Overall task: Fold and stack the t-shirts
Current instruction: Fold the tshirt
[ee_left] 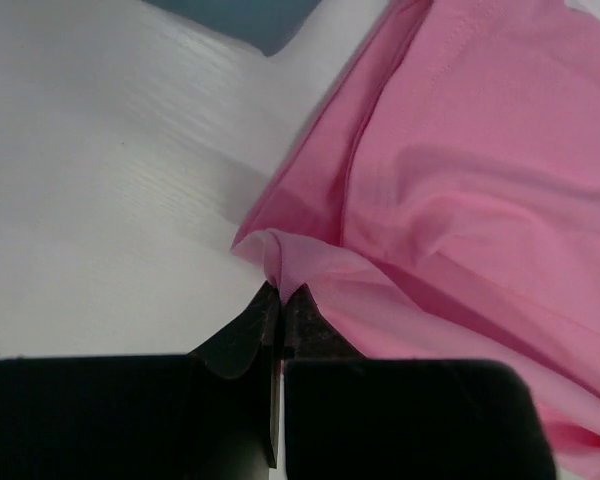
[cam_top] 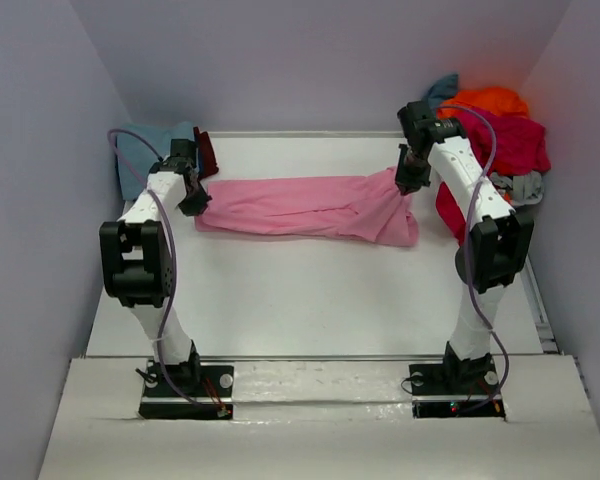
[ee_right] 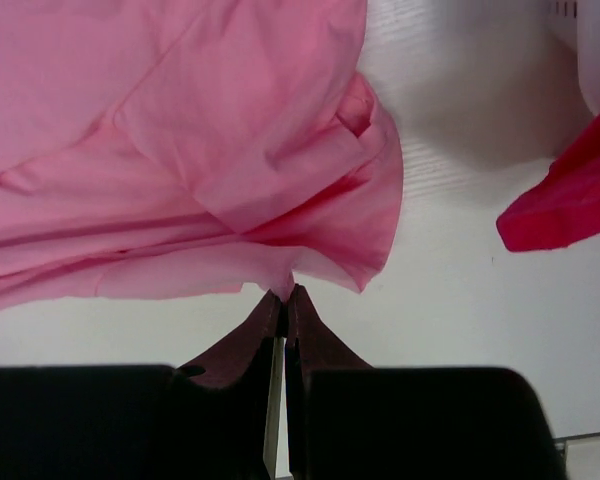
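My left gripper should next move outward and down over the pink t-shirt's end (cam_top: pixel 220 189) (ee_left: pixel 315 198) by the teal-blue t-shirt and let go, because the pink t-shirt's pinched edge is still held up.
A light pink t-shirt (cam_top: pixel 305 208) lies stretched across the back of the white table (cam_top: pixel 310 300) as a long band. My left gripper (cam_top: pixel 193 203) is shut on its left end, and the left wrist view shows a pinch of pink t-shirt (ee_left: pixel 460 190) cloth between the closed tips of the left gripper (ee_left: pixel 282 292). My right gripper (cam_top: pixel 408 182) is shut on the right end. In the right wrist view the pink t-shirt (ee_right: pixel 180 150) hangs in folds from the closed tips of the right gripper (ee_right: pixel 285 293).
A pile of t-shirts, orange (cam_top: pixel 495 100), crimson-magenta (cam_top: pixel 515 140) and grey (cam_top: pixel 525 185), sits at the back right corner, a crimson edge (ee_right: pixel 570 190) showing in the right wrist view. A dusty teal-blue t-shirt (cam_top: pixel 140 155) lies at the back left, its corner (ee_left: pixel 245 18) near the left gripper.
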`<state>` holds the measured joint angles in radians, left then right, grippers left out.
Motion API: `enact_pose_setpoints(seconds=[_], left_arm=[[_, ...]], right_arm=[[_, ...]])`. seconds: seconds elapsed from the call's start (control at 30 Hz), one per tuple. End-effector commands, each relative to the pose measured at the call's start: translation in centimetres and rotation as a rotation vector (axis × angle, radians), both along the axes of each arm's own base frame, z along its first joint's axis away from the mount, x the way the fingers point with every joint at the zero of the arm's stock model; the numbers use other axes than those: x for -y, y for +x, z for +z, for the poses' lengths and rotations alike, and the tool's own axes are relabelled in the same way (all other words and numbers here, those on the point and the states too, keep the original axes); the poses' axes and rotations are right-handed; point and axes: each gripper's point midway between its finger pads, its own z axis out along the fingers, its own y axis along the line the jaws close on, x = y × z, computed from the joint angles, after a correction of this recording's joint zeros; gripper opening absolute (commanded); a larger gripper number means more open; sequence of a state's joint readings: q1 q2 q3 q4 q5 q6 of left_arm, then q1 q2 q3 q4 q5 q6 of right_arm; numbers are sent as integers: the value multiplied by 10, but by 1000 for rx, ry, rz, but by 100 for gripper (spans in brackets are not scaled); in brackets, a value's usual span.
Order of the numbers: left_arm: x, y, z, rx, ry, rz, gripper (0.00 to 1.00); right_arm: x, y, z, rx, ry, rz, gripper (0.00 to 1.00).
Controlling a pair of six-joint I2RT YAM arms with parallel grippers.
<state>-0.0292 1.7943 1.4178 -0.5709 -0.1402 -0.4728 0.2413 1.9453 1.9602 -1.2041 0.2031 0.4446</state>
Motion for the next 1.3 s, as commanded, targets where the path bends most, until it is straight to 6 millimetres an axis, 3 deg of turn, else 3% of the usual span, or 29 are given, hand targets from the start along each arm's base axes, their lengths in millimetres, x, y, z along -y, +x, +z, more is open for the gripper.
enact_pose_setpoints(seconds=[0.0, 0.13, 0.3, 0.47, 0.63, 0.93, 1.1, 1.27], left_arm=[[-10, 20, 3, 15, 30, -1, 6], [-8, 33, -6, -4, 19, 0, 6], [-7, 48, 8, 27, 17, -6, 6], [-6, 63, 4, 18, 12, -6, 6], [-4, 74, 3, 23, 3, -9, 6], [0, 75, -20, -10, -12, -26, 6], [-2, 74, -31, -27, -4, -18, 6], [-2, 75, -36, -33, -3, -17, 6]], right_arm=[[23, 29, 19, 62, -3, -49, 7], [37, 41, 18, 68, 10, -88, 7], [45, 46, 19, 80, 12, -108, 7], [51, 54, 12, 70, 22, -127, 7], [46, 56, -9, 27, 42, -115, 7], [35, 56, -57, -52, 86, -88, 7], [32, 65, -77, -63, 97, -89, 7], [33, 75, -84, -71, 83, -100, 7]])
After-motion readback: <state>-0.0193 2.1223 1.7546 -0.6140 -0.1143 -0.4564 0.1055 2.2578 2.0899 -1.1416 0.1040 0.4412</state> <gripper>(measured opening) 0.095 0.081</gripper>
